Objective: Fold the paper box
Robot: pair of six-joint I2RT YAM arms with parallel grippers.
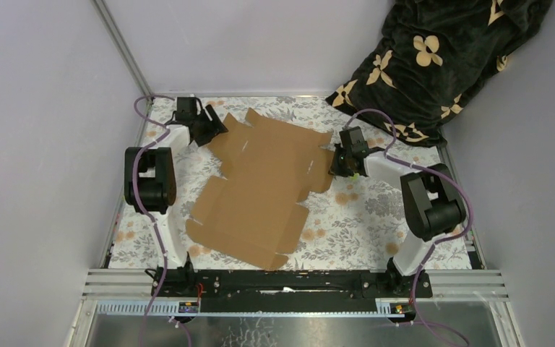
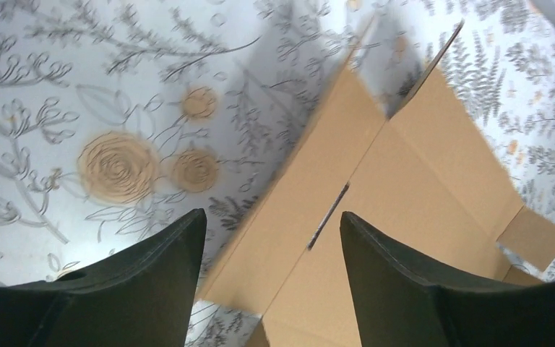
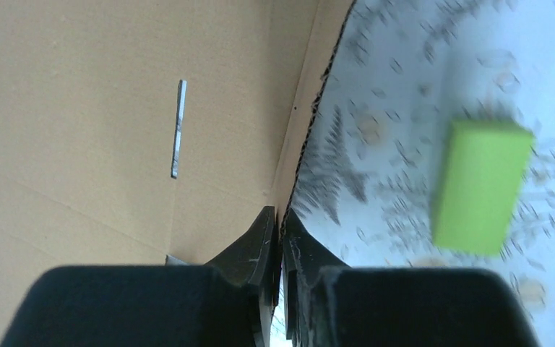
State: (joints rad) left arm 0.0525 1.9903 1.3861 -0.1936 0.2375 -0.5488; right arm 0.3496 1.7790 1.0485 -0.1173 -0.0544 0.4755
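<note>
I will next drag the sheet's pinched edge with my right gripper toward the right in the top view and slightly back, past the lime-green block (image 1: 363,174), because only my right gripper holds the sheet.
The paper box (image 1: 264,184) is a flat brown die-cut cardboard sheet lying in the middle of the floral table. My left gripper (image 1: 213,130) is open at the sheet's far left corner. In the left wrist view the two fingers straddle a flap (image 2: 318,188) with a slot. My right gripper (image 1: 348,163) is shut on the sheet's right edge. In the right wrist view its fingertips (image 3: 264,238) pinch the corrugated edge (image 3: 296,152), which is lifted off the cloth.
A small lime-green block (image 3: 483,186) lies on the cloth just right of the right gripper and shows as a speck in the top view (image 1: 357,176). A dark flowered blanket (image 1: 433,58) is piled at the far right corner. Side rails border the table.
</note>
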